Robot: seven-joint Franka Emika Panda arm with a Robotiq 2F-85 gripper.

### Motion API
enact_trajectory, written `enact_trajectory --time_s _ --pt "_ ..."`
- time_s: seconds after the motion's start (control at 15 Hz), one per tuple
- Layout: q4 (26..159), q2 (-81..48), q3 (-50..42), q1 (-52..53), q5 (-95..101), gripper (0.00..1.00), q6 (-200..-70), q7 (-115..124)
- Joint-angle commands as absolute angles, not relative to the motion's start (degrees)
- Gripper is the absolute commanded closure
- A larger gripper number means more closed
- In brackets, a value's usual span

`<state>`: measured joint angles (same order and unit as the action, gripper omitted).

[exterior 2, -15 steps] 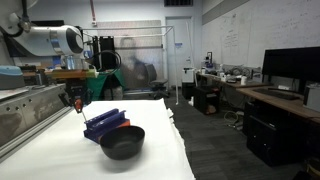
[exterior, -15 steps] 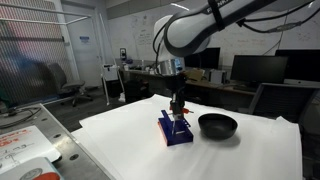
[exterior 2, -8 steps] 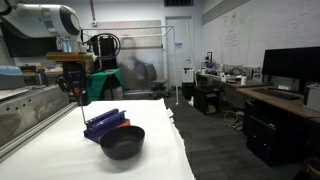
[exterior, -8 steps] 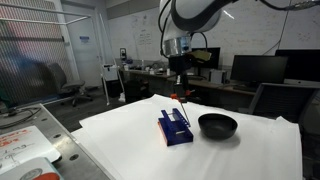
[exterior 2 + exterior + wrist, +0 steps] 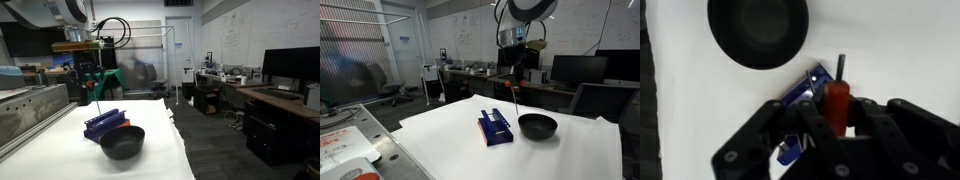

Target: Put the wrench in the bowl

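The screwdriver hangs high and off to one side, so my gripper should move away from the blue box toward the bowl [image 5: 537, 125] [image 5: 759, 28] and then go down over the bowl's opening.
My gripper [image 5: 837, 118] is shut on the screwdriver [image 5: 837, 100], a thin tool with a red-orange handle and a dark shaft. In both exterior views the gripper [image 5: 513, 78] [image 5: 91, 90] is high above the white table, and the screwdriver [image 5: 516, 100] [image 5: 98, 106] hangs down from it. The glossy black bowl [image 5: 538, 125] [image 5: 122, 142] sits on the table, below and slightly to one side of the screwdriver tip. In the wrist view the bowl [image 5: 758, 30] is at the upper left and looks empty.
A dark blue rectangular box [image 5: 496, 128] [image 5: 105, 123] [image 5: 803, 95] lies on the table beside the bowl. The table is covered by a white cloth [image 5: 460, 150]. Desks, monitors and chairs stand behind it. A metal frame [image 5: 25, 110] runs along one table side.
The gripper has risen from the blue box with the screwdriver in it and moved sideways toward the bowl. The bowl and the box have not moved.
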<state>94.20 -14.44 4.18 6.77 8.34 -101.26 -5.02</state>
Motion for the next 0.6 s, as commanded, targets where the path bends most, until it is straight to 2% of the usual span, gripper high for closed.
enact_trajectory --time_s 0.0,0.53 --pt "98.29 -12.25 2.51 5.27 9.78 0.93 -100.85 -1.05" --pt "103.54 -14.37 0.05 2.17 8.36 0.92 -99.86 2.89"
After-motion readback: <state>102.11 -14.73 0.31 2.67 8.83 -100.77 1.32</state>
